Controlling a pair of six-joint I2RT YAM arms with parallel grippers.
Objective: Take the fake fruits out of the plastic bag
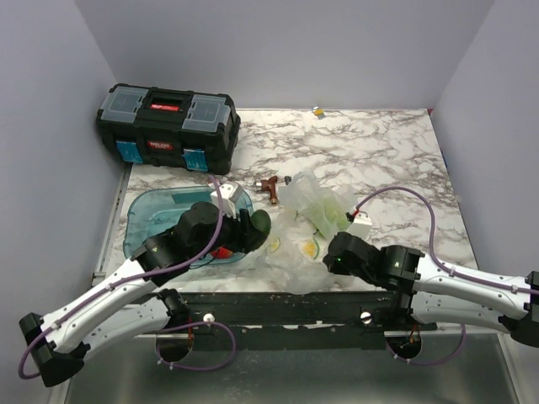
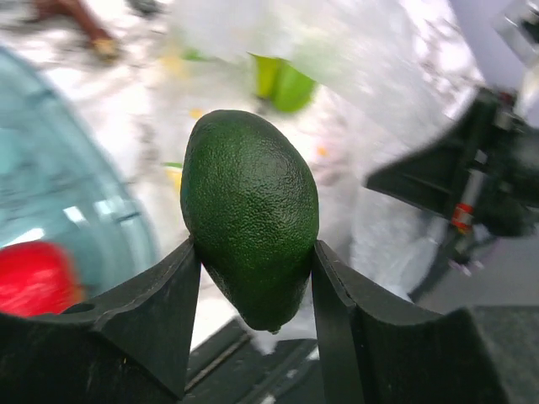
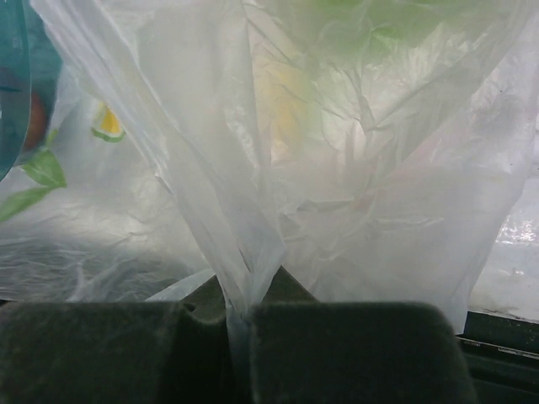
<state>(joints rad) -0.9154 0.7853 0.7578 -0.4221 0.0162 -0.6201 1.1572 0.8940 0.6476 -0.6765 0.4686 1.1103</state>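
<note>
The left gripper should go over the bottom of the tray next to the red fruit next, then lower and let go, since the dark green fruit [image 2: 250,215] is clear of the bag.
My left gripper [image 2: 257,269] is shut on the dark green avocado-shaped fruit [image 2: 250,215] and holds it between the blue tray and the bag; the fruit also shows in the top view [image 1: 262,221]. The red round fruit [image 2: 34,278] lies in the tray, partly hidden under my arm in the top view [image 1: 221,252]. The clear plastic bag [image 1: 313,209] lies crumpled at the table's middle. My right gripper [image 3: 240,307] is shut on a fold of the bag [image 3: 354,185]. Printed lemon slices [image 3: 278,101] and green leaves [image 2: 282,84] show on the plastic.
A blue translucent tray [image 1: 156,210] lies at the left, under my left arm. A black toolbox [image 1: 168,126] stands at the back left. A small brown object [image 1: 271,187] lies behind the bag. A tiny yellow item [image 1: 318,111] sits at the back edge.
</note>
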